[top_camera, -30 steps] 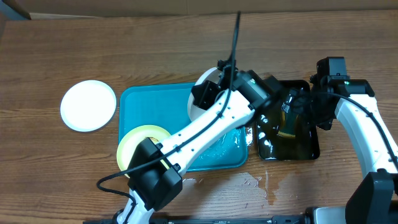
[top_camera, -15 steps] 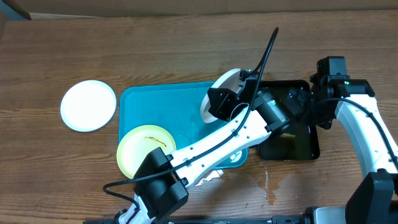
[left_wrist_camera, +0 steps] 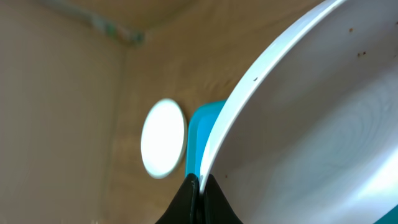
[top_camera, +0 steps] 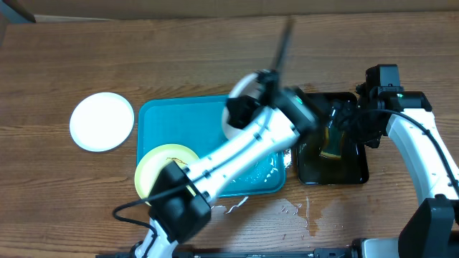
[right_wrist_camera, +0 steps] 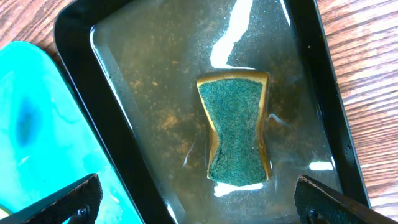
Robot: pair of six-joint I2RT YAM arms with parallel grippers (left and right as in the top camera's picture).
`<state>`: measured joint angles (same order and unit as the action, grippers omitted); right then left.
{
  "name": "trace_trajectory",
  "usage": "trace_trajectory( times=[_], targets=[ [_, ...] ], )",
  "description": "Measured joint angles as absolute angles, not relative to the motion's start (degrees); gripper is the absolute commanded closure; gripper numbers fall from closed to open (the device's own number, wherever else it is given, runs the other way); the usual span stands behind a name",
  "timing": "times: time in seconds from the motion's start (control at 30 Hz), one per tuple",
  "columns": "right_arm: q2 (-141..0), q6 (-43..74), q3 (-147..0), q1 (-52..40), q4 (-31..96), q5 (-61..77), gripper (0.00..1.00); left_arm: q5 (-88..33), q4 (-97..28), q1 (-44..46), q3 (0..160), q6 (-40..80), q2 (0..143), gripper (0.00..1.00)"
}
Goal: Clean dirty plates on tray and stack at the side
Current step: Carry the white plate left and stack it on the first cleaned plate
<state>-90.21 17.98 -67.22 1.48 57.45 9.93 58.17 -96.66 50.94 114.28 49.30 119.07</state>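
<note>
The plate in my left gripper swings across the turquoise tray next, then comes down over the white plate on the tabletop.
My left gripper (left_wrist_camera: pixel 198 186) is shut on the rim of a white plate (left_wrist_camera: pixel 311 124), held tilted on edge. From overhead this plate (top_camera: pixel 228 129) hangs over the right end of the turquoise tray (top_camera: pixel 179 118), and the arm is motion-blurred. A pale yellow plate (top_camera: pixel 161 163) with thin dark smears lies at the tray's front left. Another white plate (top_camera: pixel 102 121) rests on the table left of the tray. My right gripper (right_wrist_camera: pixel 199 208) is open above the black tray (right_wrist_camera: pixel 118 143), its fingers apart from the green sponge (right_wrist_camera: pixel 236 127).
The black tray (top_camera: pixel 355 172) holds shallow murky water with the sponge (top_camera: pixel 331 149) in it. Water is puddled on the turquoise tray's right end (top_camera: pixel 262 168) and spilled on the wood (top_camera: pixel 294 208) in front of it. A black cable (top_camera: pixel 283 46) sticks up from the left arm.
The left arm swung the held white plate right toward the black tray, then back left over the turquoise tray's right end. The right arm has stayed put.
</note>
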Motion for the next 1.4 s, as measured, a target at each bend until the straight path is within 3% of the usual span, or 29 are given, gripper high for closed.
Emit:
trace_trajectory(
  times=[0.67, 0.83, 1.03, 1.07, 1.2, 1.4],
  targets=[
    [-90.2, 18.0, -67.2, 1.5, 56.9, 10.3, 0.0, 24.7, -86.3, -16.1, 114.4, 37.6, 116.0, 0.96],
    [-90.2, 18.0, -67.2, 1.5, 57.0, 10.3, 0.0, 22.5, -85.2, -24.5, 113.4, 36.8, 115.7, 0.96],
    [-90.2, 18.0, -67.2, 1.5, 57.0, 10.3, 0.0, 20.3, -78.7, -26.0, 106.5, 35.4, 115.3, 0.95],
    [-90.2, 18.0, -67.2, 1.5, 57.0, 10.2, 0.0, 19.8, -77.4, -26.0, 105.3, 34.9, 115.3, 0.91],
    [-90.2, 18.0, -67.2, 1.5, 57.0, 10.2, 0.0, 17.1, -73.9, -26.0, 102.1, 31.9, 115.3, 0.28],
    [-90.2, 18.0, -67.2, 1.5, 57.0, 10.3, 0.0, 8.8, -73.7, -26.0, 101.9, 24.4, 115.3, 0.23]
  ],
)
